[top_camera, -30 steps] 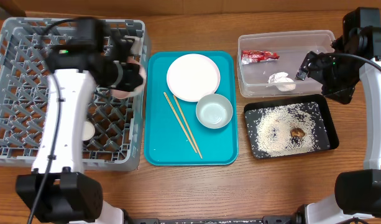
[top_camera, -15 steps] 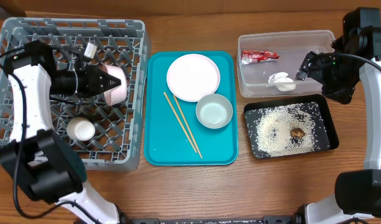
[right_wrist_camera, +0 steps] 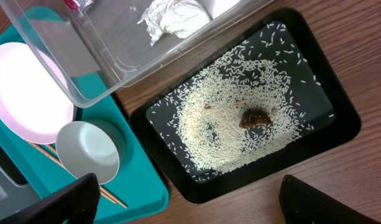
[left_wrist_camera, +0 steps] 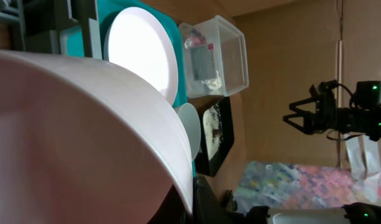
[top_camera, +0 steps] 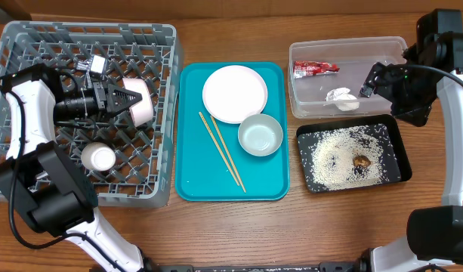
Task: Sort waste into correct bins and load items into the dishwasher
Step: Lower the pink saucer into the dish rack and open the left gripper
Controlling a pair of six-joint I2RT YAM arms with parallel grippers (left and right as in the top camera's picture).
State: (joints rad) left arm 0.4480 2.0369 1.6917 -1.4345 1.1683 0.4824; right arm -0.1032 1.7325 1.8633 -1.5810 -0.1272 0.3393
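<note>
My left gripper next moves to the left in the overhead view, over the rack [top_camera: 35,45] slots beside the small white cup, and lets go, because those slots are empty.
My left gripper [top_camera: 125,100] is shut on the rim of the pinkish-white bowl [top_camera: 143,103], holding it on its side inside the grey dish rack [top_camera: 35,45]; the bowl fills the lower left of the left wrist view [left_wrist_camera: 72,137]. A small white cup [top_camera: 100,157] stands in the rack. The white plate [top_camera: 234,93], greenish-white bowl [top_camera: 260,135] and chopsticks [top_camera: 222,151] lie on the teal tray [top_camera: 193,181]. The clear tub [top_camera: 307,106] holds the red wrapper [top_camera: 316,68] and tissue [top_camera: 341,97]. The black tray [top_camera: 393,132] holds rice [top_camera: 333,159] and a brown scrap [top_camera: 361,160]. My right gripper [right_wrist_camera: 190,199] is open above the clear tub's right end.
The rack takes up the table's left side, the teal tray the middle, and the two bins the right. Bare wooden table [top_camera: 291,227] runs along the front edge. Cables cross the rack's front left corner.
My left arm moved a short way left over the rack and turned, shifting the pinkish bowl slightly left, still in the rack's right part. The right arm has not moved.
</note>
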